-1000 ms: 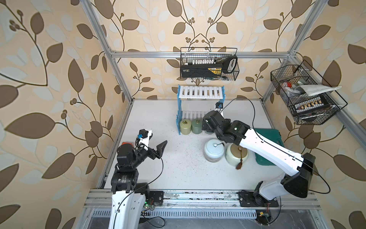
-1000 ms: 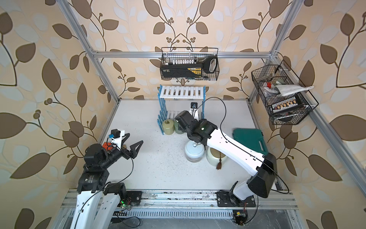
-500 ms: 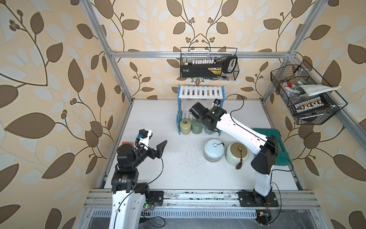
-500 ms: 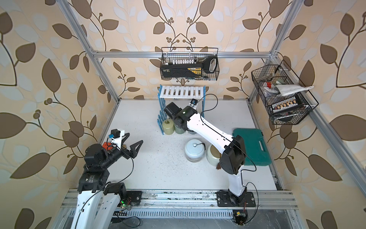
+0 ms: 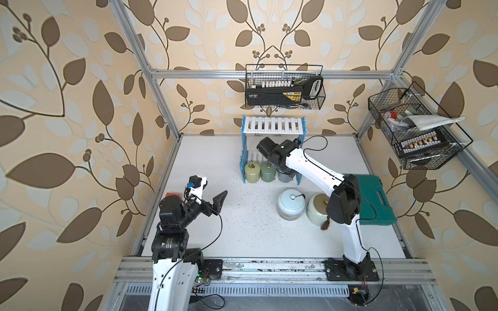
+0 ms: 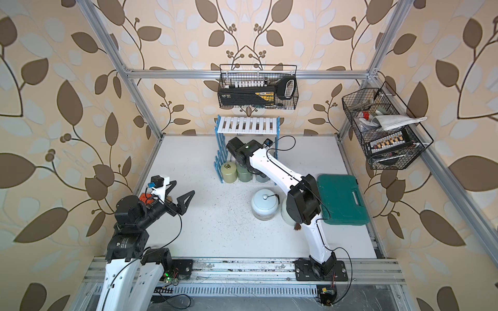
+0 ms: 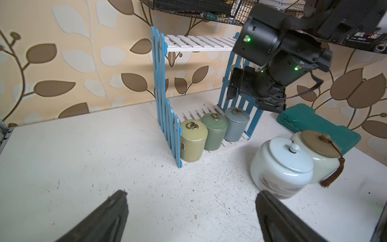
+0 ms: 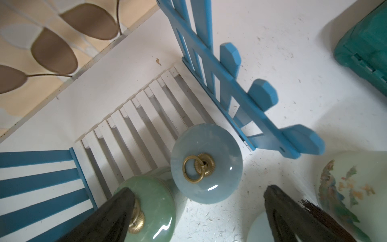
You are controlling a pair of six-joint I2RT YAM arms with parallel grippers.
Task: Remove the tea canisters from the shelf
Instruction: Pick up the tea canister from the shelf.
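Observation:
I will next lower the open fingers of my right gripper astride the lid of the grey-blue canister (image 5: pixel 284 177) (image 8: pixel 206 163) standing below, since the blue picket side leaves little room beside it.
The shelf (image 5: pixel 273 126) (image 6: pixel 246 125) stands at the back of the table. On its lower tier stand three small tea canisters: yellow-green (image 5: pixel 252 172) (image 7: pixel 193 142), green (image 5: pixel 267 172) (image 7: pixel 214 131) and grey-blue (image 8: pixel 206 163) (image 7: pixel 236 125). The top tier holds nothing. A pale-blue knobbed jar (image 5: pixel 290 203) and a cream jar with a gold lid and a brown tassel (image 5: pixel 315 211) sit on the table in front of the shelf. My right gripper (image 8: pixel 199 187) hangs open just above the grey-blue and green lids, touching neither. My left gripper (image 6: pixel 183 188) (image 7: pixel 192 192) is open over bare table at the left.
A green tool case (image 5: pixel 374 199) lies right of the jars. Black wire baskets hang on the back wall (image 5: pixel 284 88) and the right wall (image 5: pixel 415 129). The shelf's blue picket side (image 8: pixel 240 98) stands close beside the grey-blue canister. A red object (image 5: pixel 172 195) sits behind my left arm.
My right arm has swung its elbow left and toward the back. Its wrist has moved a little left over the small canisters. The left arm and all canisters have stayed put.

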